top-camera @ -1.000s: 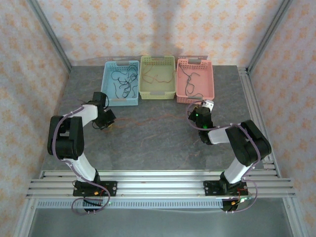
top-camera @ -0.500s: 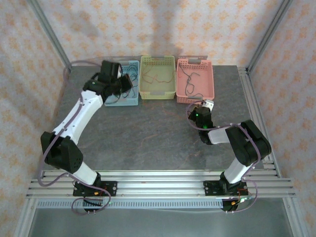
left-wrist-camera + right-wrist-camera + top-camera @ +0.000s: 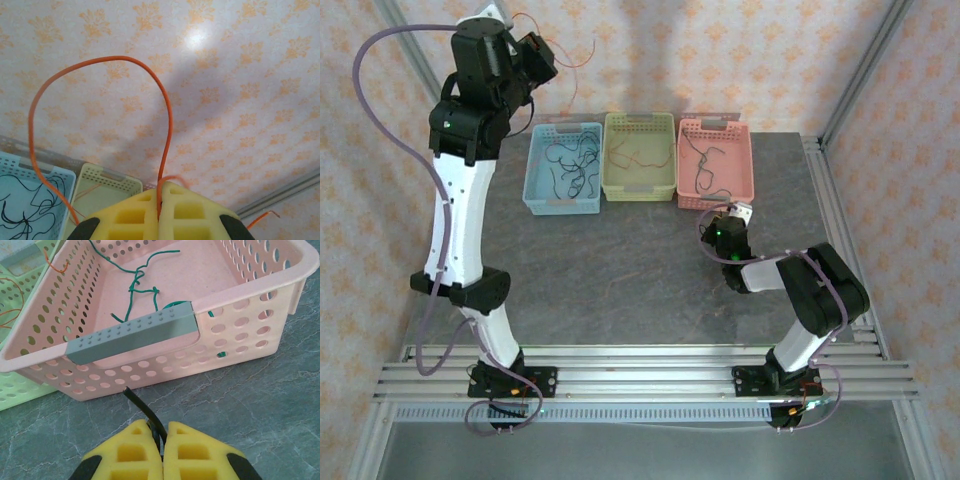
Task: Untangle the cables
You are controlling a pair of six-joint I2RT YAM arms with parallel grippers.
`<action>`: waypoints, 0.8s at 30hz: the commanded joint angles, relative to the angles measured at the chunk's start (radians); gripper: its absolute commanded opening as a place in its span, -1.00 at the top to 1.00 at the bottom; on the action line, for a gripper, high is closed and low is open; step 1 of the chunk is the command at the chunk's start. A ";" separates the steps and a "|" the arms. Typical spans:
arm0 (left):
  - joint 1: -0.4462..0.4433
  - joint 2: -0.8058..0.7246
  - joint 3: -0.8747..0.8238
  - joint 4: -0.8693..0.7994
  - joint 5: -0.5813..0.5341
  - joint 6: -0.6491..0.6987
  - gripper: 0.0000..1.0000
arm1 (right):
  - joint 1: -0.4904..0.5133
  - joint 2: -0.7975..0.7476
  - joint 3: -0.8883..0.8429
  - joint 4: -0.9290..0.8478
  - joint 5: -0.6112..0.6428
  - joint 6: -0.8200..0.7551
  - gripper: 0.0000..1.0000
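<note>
My left gripper should swing down over the pale green basket (image 3: 639,160) (image 3: 104,189) and release the cable, because that basket is below, past the blue one, and already holds orange cables.
My left gripper (image 3: 536,54) is raised high above the table's far left corner, against the patterned wall. It is shut on a thin red-orange cable (image 3: 100,59), which arcs up from the yellow fingertips (image 3: 142,210) and hangs down on the left. My right gripper (image 3: 729,224) rests low on the table just in front of the pink basket (image 3: 704,200). It is shut on a short black cable (image 3: 140,405) whose free end pokes out toward the basket wall (image 3: 240,325). A green cable (image 3: 137,285) lies inside that basket.
Three baskets stand in a row at the back: blue (image 3: 560,206) with black cables, pale green (image 3: 640,192) with orange cables, and the pink one. A grey handle (image 3: 132,335) spans the pink basket's near rim. Metal frame posts stand at the corners.
The left arm has swung from low on the table, past the blue basket, to high up, carrying the red-orange cable. The right arm has not moved.
</note>
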 commanded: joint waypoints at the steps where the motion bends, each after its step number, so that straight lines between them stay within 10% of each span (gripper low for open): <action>1: 0.012 0.049 0.021 -0.061 -0.043 0.003 1.00 | 0.007 0.000 -0.007 0.027 0.005 0.001 1.00; 24: 0.026 0.361 0.046 0.199 0.121 -0.052 1.00 | 0.030 0.014 0.019 -0.002 0.010 -0.035 1.00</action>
